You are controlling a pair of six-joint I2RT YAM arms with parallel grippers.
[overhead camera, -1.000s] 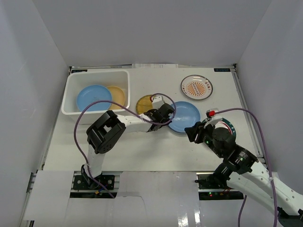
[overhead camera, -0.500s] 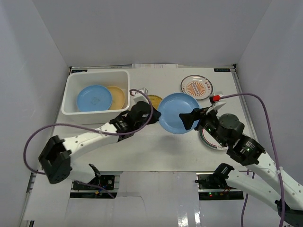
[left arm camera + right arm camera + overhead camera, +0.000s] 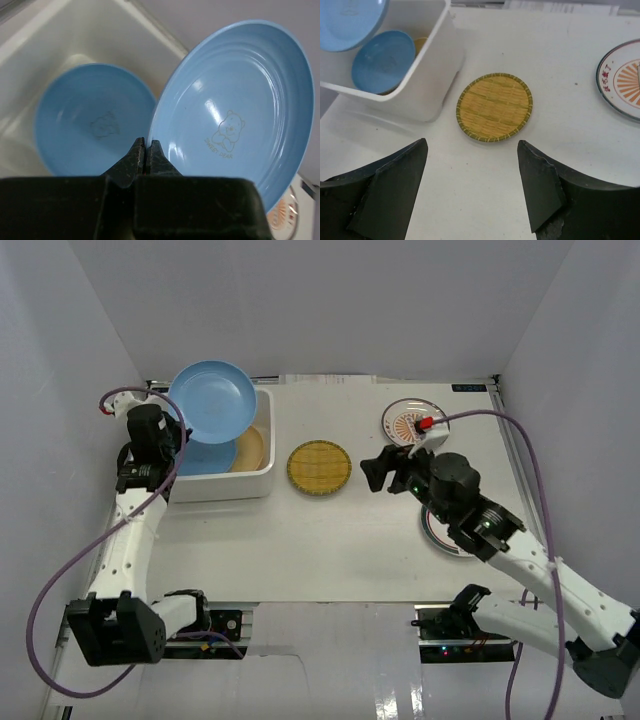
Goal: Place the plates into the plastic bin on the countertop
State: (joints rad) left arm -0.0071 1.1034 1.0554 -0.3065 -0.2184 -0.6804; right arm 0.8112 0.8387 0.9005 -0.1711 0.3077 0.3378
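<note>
My right gripper lowers toward the left in the top view onto the woven plate's rim opposite the bin next, because open countertop there leaves room for fingers.
My left gripper [image 3: 180, 430] [image 3: 146, 150] is shut on the rim of a light blue plate [image 3: 211, 400] [image 3: 240, 115], held tilted above the white plastic bin [image 3: 210, 490] [image 3: 100, 30]. In the bin lie another light blue plate [image 3: 203, 457] [image 3: 90, 125] and an orange-yellow plate [image 3: 251, 445]. A yellow woven plate [image 3: 319, 467] [image 3: 494, 106] lies on the countertop [image 3: 300, 540] just right of the bin. My right gripper [image 3: 375, 472] [image 3: 470, 170] hovers open and empty near this woven plate.
A white plate with an orange pattern [image 3: 405, 422] [image 3: 622, 77] sits at the back right, partly behind my right arm. A green-ringed plate [image 3: 440, 538] lies under my right forearm. White walls close in the countertop on three sides.
My left arm has swung the light blue plate from mid-table up and left over the bin. My right gripper stayed open and shifted back.
</note>
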